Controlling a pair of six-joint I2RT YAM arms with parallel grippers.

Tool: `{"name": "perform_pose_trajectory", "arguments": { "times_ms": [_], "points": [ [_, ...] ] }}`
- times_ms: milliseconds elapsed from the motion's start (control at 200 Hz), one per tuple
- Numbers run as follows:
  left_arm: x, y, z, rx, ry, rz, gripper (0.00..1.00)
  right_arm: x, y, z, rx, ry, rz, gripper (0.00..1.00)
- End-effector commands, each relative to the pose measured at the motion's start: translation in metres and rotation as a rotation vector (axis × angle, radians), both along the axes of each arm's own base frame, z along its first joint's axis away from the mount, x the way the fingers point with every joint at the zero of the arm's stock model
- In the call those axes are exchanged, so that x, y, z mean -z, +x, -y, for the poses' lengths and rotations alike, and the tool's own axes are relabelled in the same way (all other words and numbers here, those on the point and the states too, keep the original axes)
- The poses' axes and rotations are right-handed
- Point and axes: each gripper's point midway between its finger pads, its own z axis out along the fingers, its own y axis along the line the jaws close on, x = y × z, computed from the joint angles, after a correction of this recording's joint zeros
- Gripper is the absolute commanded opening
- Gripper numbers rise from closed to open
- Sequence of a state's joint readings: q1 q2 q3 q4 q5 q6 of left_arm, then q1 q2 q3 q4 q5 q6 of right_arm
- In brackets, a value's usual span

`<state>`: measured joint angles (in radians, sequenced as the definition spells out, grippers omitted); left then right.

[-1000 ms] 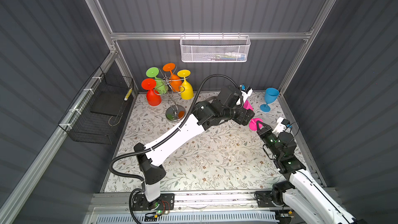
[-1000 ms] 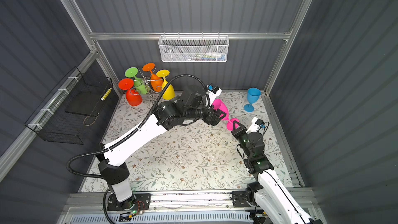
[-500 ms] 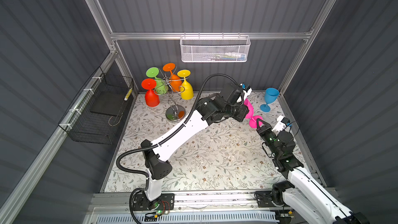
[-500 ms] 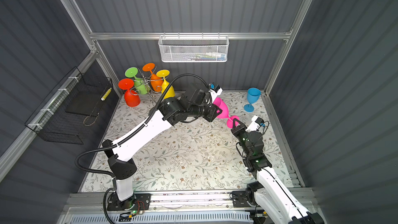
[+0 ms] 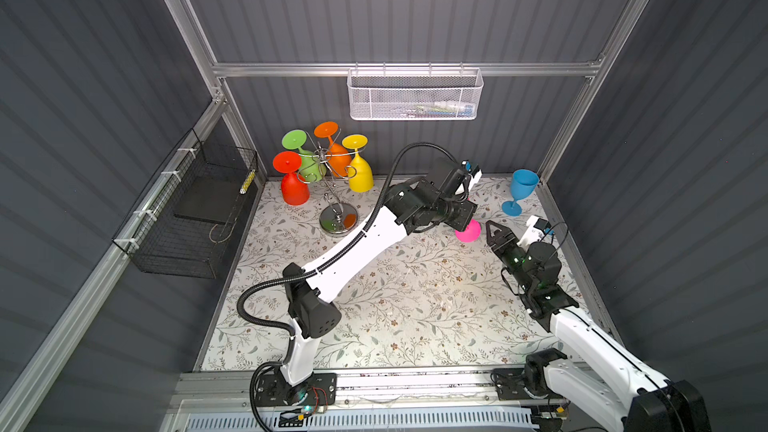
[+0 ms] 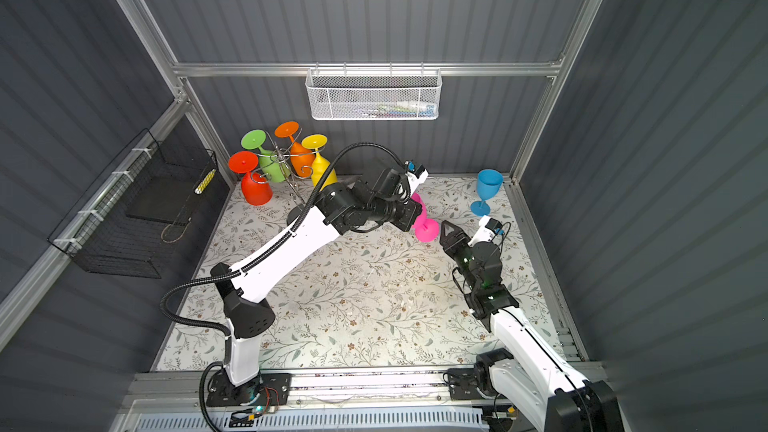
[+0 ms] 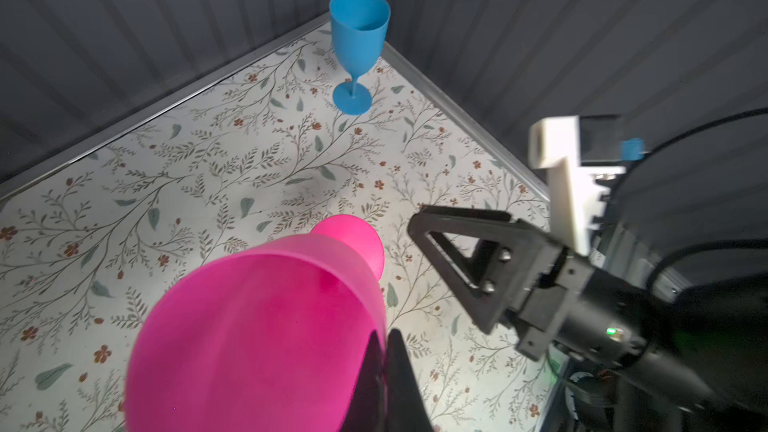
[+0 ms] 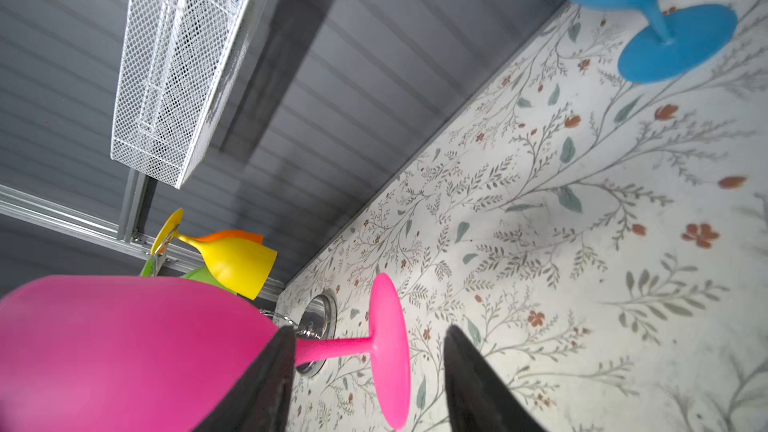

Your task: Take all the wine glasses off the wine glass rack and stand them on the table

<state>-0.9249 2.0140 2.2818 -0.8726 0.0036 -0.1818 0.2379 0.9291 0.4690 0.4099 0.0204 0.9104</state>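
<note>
My left gripper should move toward the rack and lower the pink glass, its foot pointing down, to release it on the bare mat near the yellow glass (image 7: 101,269).
The pink wine glass (image 5: 468,233) (image 6: 426,228) is upright over the back right of the table, foot down and held well above the floral mat. My left gripper (image 5: 464,218) (image 7: 384,332) is shut on the rim of its bowl (image 7: 257,326). My right gripper (image 5: 492,228) (image 8: 370,328) is open, its fingers (image 8: 270,371) drawn back clear of the pink stem and foot. The chrome wine glass rack (image 5: 338,220) (image 6: 286,160) stands at the back left with red, green, orange and yellow glasses hanging upside down on it.
A blue glass (image 5: 521,191) (image 7: 359,39) stands upright in the back right corner, close to both grippers. A white mesh basket (image 5: 415,95) hangs on the back wall. A black wire basket (image 5: 195,218) hangs on the left wall.
My left gripper has shut on the pink glass's rim. My right gripper has opened and let go of the glass's foot. The glass now stands more upright and lower.
</note>
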Motion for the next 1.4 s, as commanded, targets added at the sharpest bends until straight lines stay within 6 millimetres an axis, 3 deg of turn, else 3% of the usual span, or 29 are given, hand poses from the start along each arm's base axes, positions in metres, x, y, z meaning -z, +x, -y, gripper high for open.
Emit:
{"name": "perform_pose_trajectory", "arguments": {
  "times_ms": [0, 210, 375, 590, 875, 1191, 1391],
  "points": [
    [0.011, 0.023, -0.02, -0.062, 0.09, 0.031, 0.0, -0.009, 0.005, 0.016, 0.084, -0.088, -0.019, 0.82],
    [0.056, 0.068, -0.048, -0.164, 0.283, 0.041, 0.0, -0.016, 0.015, 0.033, 0.176, -0.192, -0.058, 0.99],
    [0.082, 0.104, -0.064, -0.224, 0.325, 0.028, 0.0, -0.015, 0.028, 0.031, 0.171, -0.209, -0.074, 0.99],
    [0.113, 0.143, -0.089, -0.275, 0.363, 0.008, 0.0, 0.006, 0.029, 0.022, 0.12, -0.211, -0.111, 0.99],
    [0.122, 0.181, -0.1, -0.297, 0.346, 0.049, 0.0, 0.013, 0.027, 0.006, 0.044, -0.218, -0.136, 0.99],
    [0.133, 0.202, -0.102, -0.307, 0.325, 0.072, 0.0, -0.007, 0.022, -0.005, 0.009, -0.237, -0.083, 0.99],
    [0.137, 0.208, -0.098, -0.293, 0.311, 0.077, 0.0, -0.007, 0.022, -0.008, -0.007, -0.236, -0.081, 0.99]
  ]
}}
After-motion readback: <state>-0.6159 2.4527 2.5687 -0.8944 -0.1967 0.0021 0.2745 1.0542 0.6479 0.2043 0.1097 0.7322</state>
